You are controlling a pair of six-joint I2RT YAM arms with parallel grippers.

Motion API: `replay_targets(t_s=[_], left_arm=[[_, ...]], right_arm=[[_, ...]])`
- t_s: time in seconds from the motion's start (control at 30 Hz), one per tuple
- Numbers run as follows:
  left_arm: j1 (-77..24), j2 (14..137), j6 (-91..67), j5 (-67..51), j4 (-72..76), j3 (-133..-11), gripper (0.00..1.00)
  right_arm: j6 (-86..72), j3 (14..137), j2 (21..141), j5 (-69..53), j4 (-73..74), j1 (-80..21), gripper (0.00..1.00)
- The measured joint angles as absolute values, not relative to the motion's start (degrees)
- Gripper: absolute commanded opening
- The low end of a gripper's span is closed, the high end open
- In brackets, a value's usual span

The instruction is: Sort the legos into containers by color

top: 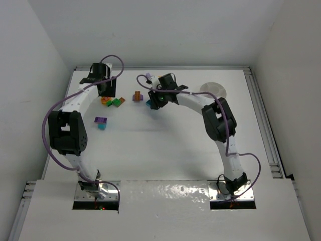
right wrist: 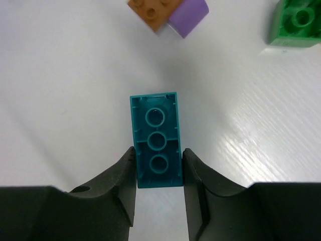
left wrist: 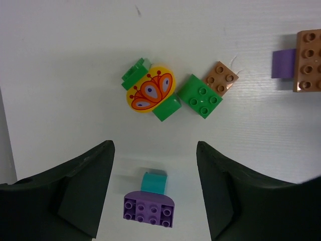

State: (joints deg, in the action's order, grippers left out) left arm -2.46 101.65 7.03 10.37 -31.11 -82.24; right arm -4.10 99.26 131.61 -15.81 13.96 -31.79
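My right gripper will carry the teal brick right in the top view and release it inside the white dish (top: 213,89), the only container showing.
My right gripper (right wrist: 158,154) is shut on a teal brick (right wrist: 155,138), held with its hollow underside facing the camera; in the top view it (top: 149,104) shows at the fingers of my right gripper (top: 153,100). My left gripper (left wrist: 155,146) is open and empty above a purple brick (left wrist: 149,210) joined to a small teal brick (left wrist: 154,182). Beyond it lie a yellow patterned piece (left wrist: 150,90) with green bricks (left wrist: 167,108), a green square brick (left wrist: 199,95) and a brown brick (left wrist: 221,78). The white dish (top: 213,89) stands at the far right, partly hidden by the right arm.
A brown brick (right wrist: 153,10) joined to a purple one (right wrist: 189,12) lies just beyond the teal brick, and it also shows in the top view (top: 137,96). A green brick (right wrist: 296,22) lies farther off. White walls close in the table on three sides.
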Motion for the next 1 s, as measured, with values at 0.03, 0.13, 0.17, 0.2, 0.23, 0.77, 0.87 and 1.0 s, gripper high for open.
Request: replay_targets(t_s=[0.03,0.13,0.17,0.2,0.23,0.77,0.87,1.0], left_arm=[[-2.5,101.6,7.1,10.1,-31.1,-82.3,0.64],[-2.5,101.6,7.5,8.2,-31.3,-83.3,0.63],[-2.5,101.6,7.5,7.7,-31.2,-83.7,0.63],[-2.5,101.6,7.5,7.3,-31.2,-84.2,0.63],[-2.5,101.6,7.4,6.9,-31.1,-84.6,0.63],[-2.5,102.0,7.0,4.7,-29.6,-85.8,0.63],[-2.5,102.0,7.0,4.7,-29.4,-85.8,0.64],[-2.5,102.0,7.0,4.9,-29.1,-85.8,0.64]], right_arm=[[-4.1,98.5,130.1,-15.8,14.4,-31.9,0.0],[-3.0,98.6,123.5,-13.1,19.2,-31.9,0.0],[-2.7,99.3,121.2,-12.1,21.4,-31.7,0.0],[-2.3,100.0,118.7,-11.0,23.6,-31.3,0.0],[-1.8,100.3,116.4,-10.1,24.9,-30.7,0.0],[6.9,90.7,99.6,7.6,43.3,-15.6,0.0],[10.5,81.4,97.0,10.7,38.2,-15.5,0.0],[15.4,71.8,95.4,13.5,30.9,-14.3,0.0]])
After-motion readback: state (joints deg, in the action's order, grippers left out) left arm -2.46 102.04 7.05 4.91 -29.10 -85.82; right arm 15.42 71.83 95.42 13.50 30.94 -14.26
